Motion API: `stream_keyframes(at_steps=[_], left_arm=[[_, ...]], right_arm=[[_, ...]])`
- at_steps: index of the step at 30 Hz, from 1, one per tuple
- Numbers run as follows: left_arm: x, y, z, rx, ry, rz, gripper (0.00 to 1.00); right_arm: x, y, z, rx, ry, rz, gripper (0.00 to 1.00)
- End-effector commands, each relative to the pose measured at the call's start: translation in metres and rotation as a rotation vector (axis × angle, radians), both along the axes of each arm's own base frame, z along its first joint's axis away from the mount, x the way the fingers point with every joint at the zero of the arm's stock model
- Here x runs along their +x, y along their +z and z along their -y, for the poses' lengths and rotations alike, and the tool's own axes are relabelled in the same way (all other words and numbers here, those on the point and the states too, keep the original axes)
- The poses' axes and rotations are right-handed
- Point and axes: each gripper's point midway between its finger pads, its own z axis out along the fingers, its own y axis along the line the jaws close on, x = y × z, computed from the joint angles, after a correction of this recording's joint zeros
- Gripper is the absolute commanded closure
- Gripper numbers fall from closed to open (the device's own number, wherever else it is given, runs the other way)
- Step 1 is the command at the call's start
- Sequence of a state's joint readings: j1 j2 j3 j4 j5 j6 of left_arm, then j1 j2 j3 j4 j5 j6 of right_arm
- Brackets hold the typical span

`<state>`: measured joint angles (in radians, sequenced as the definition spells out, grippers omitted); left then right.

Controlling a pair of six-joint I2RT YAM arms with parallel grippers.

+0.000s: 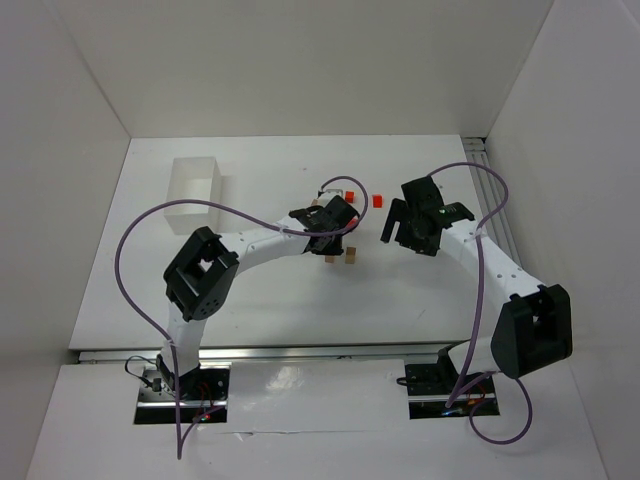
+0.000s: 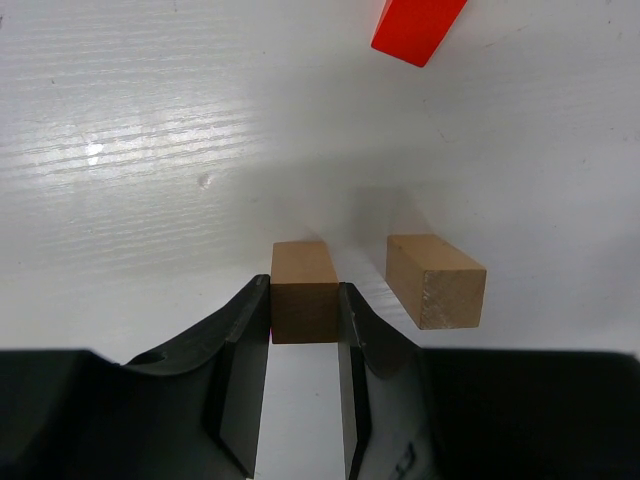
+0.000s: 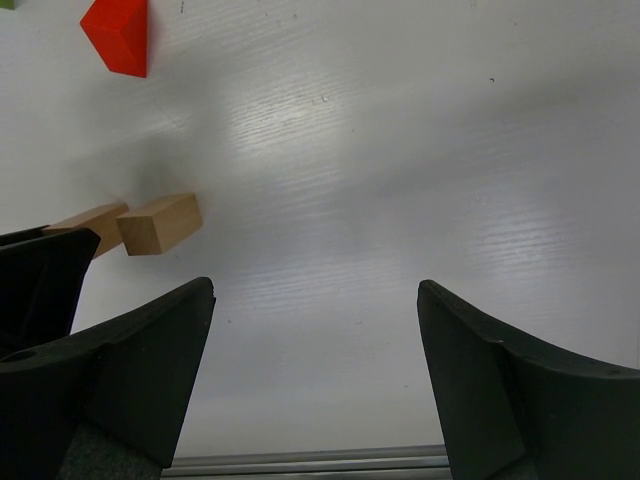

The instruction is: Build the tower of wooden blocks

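Note:
My right gripper moves across and down beside the far red block by the cable next. That block is below it and to its left in the top view.
My left gripper [image 1: 330, 247] [image 2: 304, 300] is shut on a tan wood block [image 2: 304, 288], one finger against each side, and the block is low at the table. A second tan block [image 2: 435, 280] [image 1: 351, 257] lies just right of it, apart. A red block [image 2: 417, 25] lies farther off. In the top view two red blocks [image 1: 377, 201] [image 1: 350, 194] lie behind the left gripper. My right gripper [image 1: 398, 226] [image 3: 315, 300] is wide open and empty above bare table, right of the tan blocks [image 3: 160, 223]. A red block [image 3: 120, 35] shows at its upper left.
A white open box [image 1: 197, 195] stands at the back left of the table. The left arm's purple cable [image 1: 150, 230] loops over the left half. The table's front metal edge [image 3: 300, 462] is well in front of the right gripper. White walls enclose the table.

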<state>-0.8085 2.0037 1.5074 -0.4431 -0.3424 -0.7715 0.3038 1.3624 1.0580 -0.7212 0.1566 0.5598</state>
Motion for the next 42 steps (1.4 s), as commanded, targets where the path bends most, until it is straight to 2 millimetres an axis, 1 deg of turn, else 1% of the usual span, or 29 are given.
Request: stream_keyframes(at_steps=[1,6,9,10,13,15,16,17,19,20,21,23,24,26,27,28,29,30,31,32,33,34,35,36,38,39,40,41,42], left_arm=[[-0.003,-0.008,-0.006,0.014,0.024,-0.023,0.61],[-0.002,-0.003,-0.006,0.008,0.024,-0.017,0.43],[-0.004,-0.002,-0.007,0.008,0.024,-0.017,0.36],[-0.004,-0.002,-0.007,0.008,0.024,-0.017,0.31],[-0.003,0.013,-0.006,-0.017,0.024,0.006,0.29],[-0.005,0.024,-0.006,-0.034,0.019,0.012,0.28],[-0.004,0.041,-0.005,-0.063,0.019,0.039,0.28],[0.001,0.054,-0.008,-0.079,0.024,0.061,0.21],[0.008,0.075,-0.014,-0.117,0.039,0.084,0.21],[0.012,0.090,-0.021,-0.139,0.045,0.104,0.20],[0.018,0.104,-0.023,-0.152,0.047,0.127,0.20],[0.027,0.123,-0.038,-0.172,0.069,0.145,0.20],[0.031,0.127,-0.044,-0.170,0.072,0.144,0.20],[0.033,0.134,-0.057,-0.189,0.087,0.130,0.20],[0.040,0.142,-0.074,-0.192,0.115,0.138,0.20],[0.040,0.141,-0.083,-0.195,0.129,0.133,0.20],[0.042,0.141,-0.091,-0.200,0.143,0.130,0.20],[0.043,0.135,-0.107,-0.191,0.173,0.110,0.20],[0.041,0.133,-0.116,-0.182,0.190,0.100,0.20],[0.039,0.137,-0.123,-0.195,0.197,0.105,0.20],[0.039,0.138,-0.132,-0.201,0.213,0.102,0.20],[0.033,0.130,-0.140,-0.186,0.224,0.081,0.20],[0.029,0.128,-0.142,-0.184,0.224,0.077,0.20],[0.023,0.128,-0.149,-0.184,0.225,0.076,0.20],[0.019,0.127,-0.156,-0.182,0.236,0.075,0.20],[0.018,0.127,-0.160,-0.187,0.241,0.071,0.20],[0.016,0.128,-0.163,-0.195,0.244,0.072,0.22],[0.014,0.123,-0.164,-0.188,0.245,0.060,0.22],[0.013,0.127,-0.164,-0.194,0.244,0.069,0.22]], right_arm=[[0.007,0.005,-0.001,0.013,-0.001,0.040,0.11],[0.007,0.005,-0.001,0.013,-0.001,0.040,0.11],[0.007,0.005,-0.001,0.013,-0.001,0.040,0.11],[0.007,0.005,-0.001,0.013,-0.001,0.040,0.11],[0.007,0.002,-0.002,0.017,0.004,0.029,0.11],[0.014,0.008,-0.006,0.025,0.017,0.045,0.11],[0.017,0.009,-0.007,0.026,0.017,0.047,0.11],[0.022,0.006,-0.010,0.030,0.034,0.044,0.11],[0.036,0.016,-0.019,0.057,0.058,0.073,0.11],[0.041,0.017,-0.022,0.062,0.071,0.080,0.11],[0.053,0.018,-0.027,0.062,0.090,0.088,0.11],[0.067,0.019,-0.040,0.034,0.162,0.100,0.11],[0.082,0.017,-0.048,0.010,0.186,0.090,0.11],[0.091,0.010,-0.054,-0.056,0.254,0.059,0.11],[0.099,-0.011,-0.057,-0.077,0.269,0.007,0.11],[0.116,0.001,-0.061,-0.085,0.272,0.040,0.11],[0.122,-0.002,-0.071,-0.074,0.306,0.036,0.11],[0.127,-0.008,-0.074,-0.083,0.335,0.021,0.11],[0.142,-0.017,-0.082,-0.077,0.341,0.015,0.11],[0.143,-0.022,-0.093,-0.059,0.384,0.001,0.11],[0.148,-0.027,-0.097,-0.058,0.414,-0.003,0.11],[0.153,-0.045,-0.099,-0.064,0.415,-0.034,0.12],[0.159,-0.041,-0.109,-0.060,0.446,-0.019,0.12],[0.160,-0.053,-0.114,-0.069,0.463,-0.037,0.12],[0.171,-0.053,-0.124,-0.067,0.479,0.002,0.13],[0.176,-0.054,-0.126,-0.071,0.488,0.015,0.13],[0.176,-0.065,-0.128,-0.063,0.495,0.000,0.14],[0.181,-0.063,-0.130,-0.066,0.502,0.012,0.14],[0.180,-0.070,-0.131,-0.059,0.509,-0.002,0.16]])
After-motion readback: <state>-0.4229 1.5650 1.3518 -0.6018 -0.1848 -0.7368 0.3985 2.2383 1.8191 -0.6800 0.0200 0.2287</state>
